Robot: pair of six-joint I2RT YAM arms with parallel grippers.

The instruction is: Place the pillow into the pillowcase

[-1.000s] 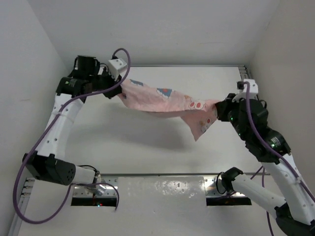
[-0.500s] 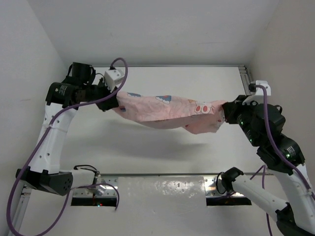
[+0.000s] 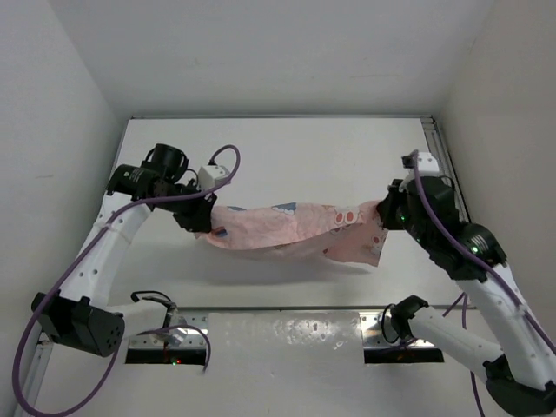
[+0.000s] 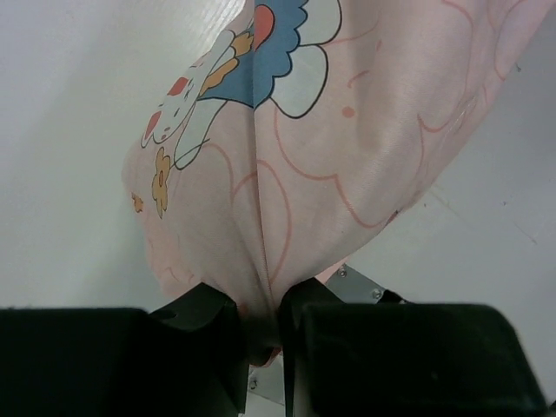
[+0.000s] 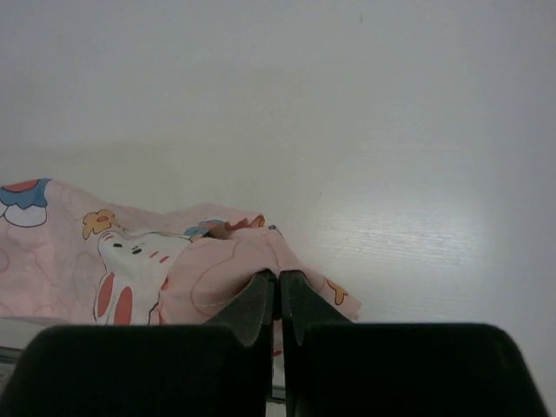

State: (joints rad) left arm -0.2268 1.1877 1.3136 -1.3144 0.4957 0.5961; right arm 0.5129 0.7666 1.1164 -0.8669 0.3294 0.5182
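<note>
The bunched end of the pillowcase still hangs sagging above the table, so the left gripper will next carry it outward and down onto the bare far tabletop and release it.
The pink rabbit-print pillowcase [image 3: 291, 230] hangs stretched above the table between both arms, sagging in the middle. My left gripper [image 3: 205, 224] is shut on its left end; in the left wrist view a bunched fold of the pillowcase [image 4: 295, 165] sits pinched in my left gripper [image 4: 259, 334]. My right gripper [image 3: 382, 215] is shut on the right end, and the right wrist view shows the thin edge of the pillowcase [image 5: 156, 269] clamped in my right gripper [image 5: 279, 291]. The pillow is hidden; no brown dotted fabric shows in any view.
The white table [image 3: 287, 156] has white walls behind and at both sides. A metal rail [image 3: 433, 139] runs along its right edge. Two metal mounting plates [image 3: 404, 347] sit at the near edge by the arm bases.
Both arms have come nearer and lower with the pillowcase. The left gripper moved nearer and down, the right gripper slightly left. The cloth now hangs lower and more level.
</note>
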